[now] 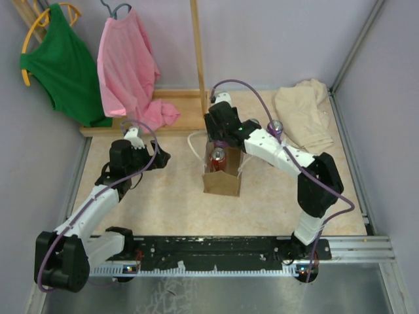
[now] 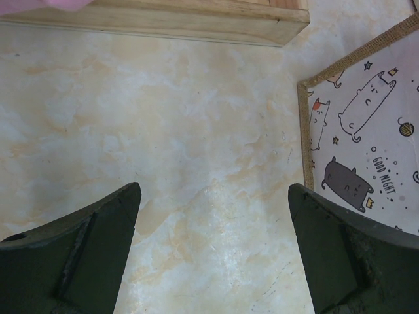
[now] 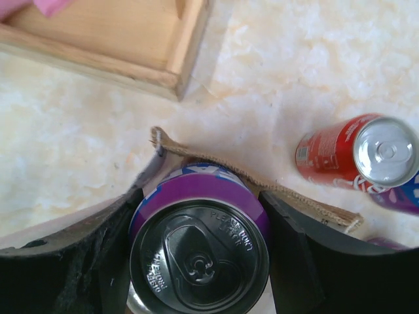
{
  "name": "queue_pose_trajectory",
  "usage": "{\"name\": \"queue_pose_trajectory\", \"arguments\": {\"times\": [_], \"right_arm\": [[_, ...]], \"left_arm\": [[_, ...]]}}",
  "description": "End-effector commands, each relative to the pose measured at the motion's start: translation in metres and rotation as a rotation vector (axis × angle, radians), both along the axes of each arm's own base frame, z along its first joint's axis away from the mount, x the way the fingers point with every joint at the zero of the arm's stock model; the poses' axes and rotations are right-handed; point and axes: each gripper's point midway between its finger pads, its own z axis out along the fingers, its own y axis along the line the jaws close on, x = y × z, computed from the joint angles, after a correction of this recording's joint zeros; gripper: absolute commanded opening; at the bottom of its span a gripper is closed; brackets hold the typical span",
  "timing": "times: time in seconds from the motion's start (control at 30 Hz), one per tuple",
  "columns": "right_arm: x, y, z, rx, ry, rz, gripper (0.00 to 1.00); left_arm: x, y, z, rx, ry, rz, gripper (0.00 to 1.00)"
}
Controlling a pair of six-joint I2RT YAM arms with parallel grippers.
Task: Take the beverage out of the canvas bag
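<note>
Bare tabletop beside the bag lies right of my right gripper in the top view. I next lift the purple can past the bag's rim, lower it there and let go.
The tan canvas bag (image 1: pixel 221 178) stands upright mid-table, with a white loop handle (image 1: pixel 194 140) at its far left. A red can (image 1: pixel 217 159) sits inside it. My right gripper (image 1: pixel 219 139) is at the bag's far end, shut on a purple beverage can (image 3: pixel 200 242) whose dark top faces the camera. The bag's frayed rim (image 3: pixel 294 196) runs just behind the can. My left gripper (image 1: pixel 159 157) hovers over bare table left of the bag, open (image 2: pixel 215 190) and empty. The bag's cat-printed side (image 2: pixel 366 131) shows at the right of the left wrist view.
A red can (image 3: pixel 340 157) and a purple one (image 3: pixel 399 196) stand on the table to the right of the bag, near a can top (image 1: pixel 276 126). A wooden rack base (image 1: pixel 177 111) with hanging pink and green shirts lies behind. Beige cloth (image 1: pixel 304 111) sits at the far right.
</note>
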Motion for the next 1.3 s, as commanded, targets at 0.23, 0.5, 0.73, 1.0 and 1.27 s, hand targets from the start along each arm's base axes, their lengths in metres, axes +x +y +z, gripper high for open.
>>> {"name": "queue_pose_trajectory", "arguments": {"times": [0.23, 0.5, 0.73, 1.0, 1.27], "right_arm": [[-0.007, -0.009, 0.187, 0.164, -0.361, 0.02, 0.0], [-0.025, -0.072, 0.261, 0.133, -0.56, -0.144, 0.0], [-0.028, -0.143, 0.267, 0.0, -0.613, -0.378, 0.0], [-0.016, -0.213, 0.218, 0.024, -0.486, -0.511, 0.0], [-0.02, -0.208, 0.155, 0.003, -0.327, -0.459, 0.0]], "left_arm": [[0.004, -0.006, 0.004, -0.013, -0.019, -0.021, 1.0], [0.003, -0.008, 0.002, -0.018, -0.016, -0.024, 1.0], [0.001, -0.009, 0.003, -0.022, -0.016, -0.031, 1.0], [0.0, -0.009, 0.004, -0.019, -0.019, -0.03, 1.0], [0.001, -0.011, 0.004, -0.024, -0.013, -0.037, 1.0]]}}
